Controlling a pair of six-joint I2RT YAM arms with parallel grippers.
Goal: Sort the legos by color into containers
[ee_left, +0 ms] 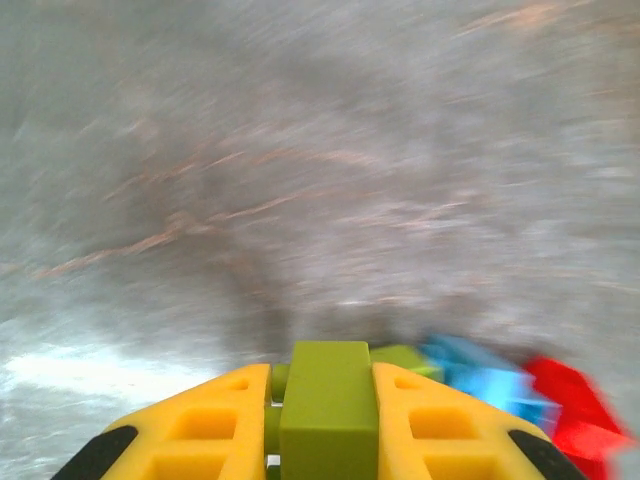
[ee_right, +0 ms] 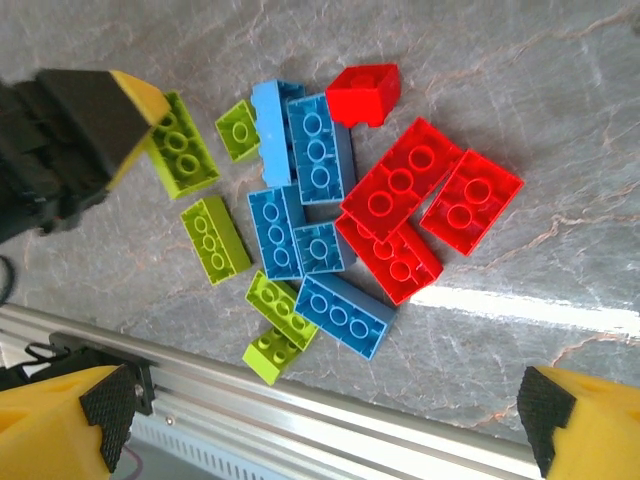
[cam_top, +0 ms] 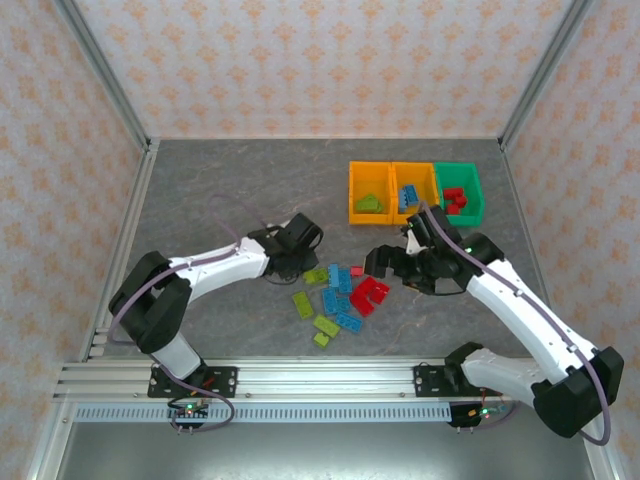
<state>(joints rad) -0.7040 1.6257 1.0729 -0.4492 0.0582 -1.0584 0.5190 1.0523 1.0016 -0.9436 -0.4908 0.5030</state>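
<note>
My left gripper needs to go up and move outward over the bare far half of the orange container with green legos. It should release its lego there, because the lego matches their color.
My left gripper is shut on a lime green lego at the left edge of the pile; in the right wrist view that lego sits under the yellow fingertip. Loose legos lie on the table centre: blue, red and lime green. My right gripper hangs open above the pile's back right side, holding nothing. At the back right stand three containers: an orange one with green legos, an orange one with blue, a green one with red.
An aluminium rail runs along the table's near edge, close below the pile. Metal frame posts and patterned walls close in the sides and back. Bare grey tabletop spreads to the left and behind the pile.
</note>
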